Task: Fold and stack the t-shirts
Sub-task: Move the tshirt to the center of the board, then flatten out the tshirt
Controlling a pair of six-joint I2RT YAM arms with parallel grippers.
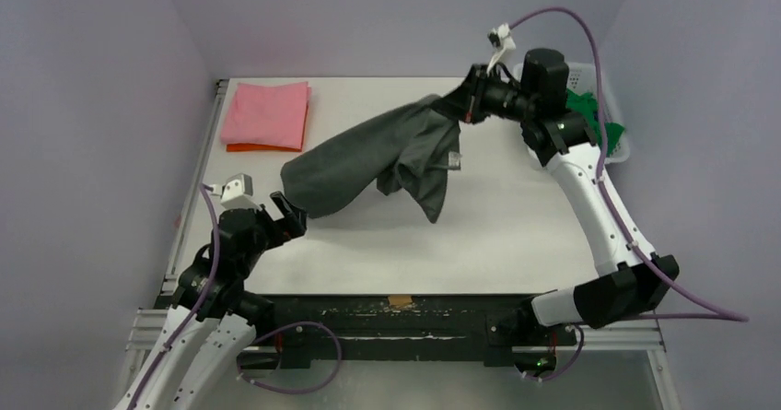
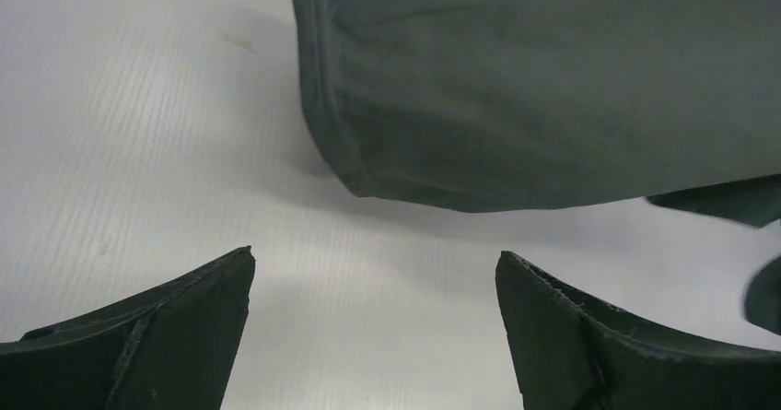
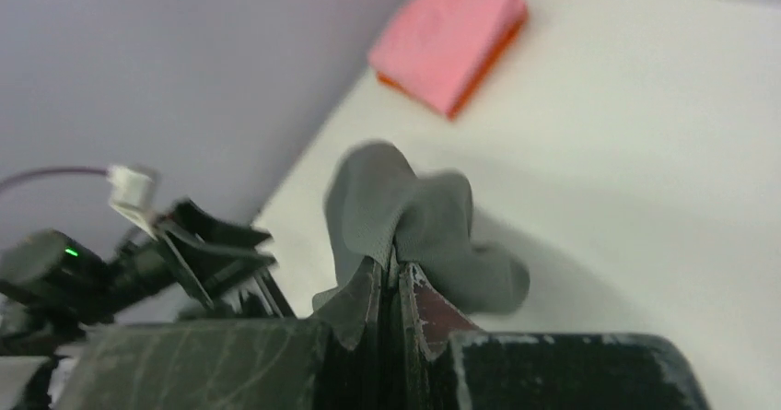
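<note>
The t-shirt is held only at its other end, so my left gripper needs to go down and to the right in the top view next, onto the charcoal-grey t-shirt's near hem corner (image 1: 314,212) (image 2: 361,185).
The charcoal-grey t-shirt (image 1: 378,161) hangs stretched across the middle of the table, lifted at its far right end. My right gripper (image 1: 467,97) is shut on that end; the cloth (image 3: 405,216) bunches out from between its closed fingers. My left gripper (image 1: 285,215) is open and empty just in front of the shirt's lower left hem (image 2: 396,184), not touching it. A folded pink t-shirt (image 1: 267,112) lies on a folded orange one (image 1: 250,147) at the far left. A green t-shirt (image 1: 589,111) sits in the basket.
A white lattice basket (image 1: 619,143) stands at the far right edge behind my right arm. The grey walls close in on the left, back and right. The pink and orange stack also shows in the right wrist view (image 3: 448,37).
</note>
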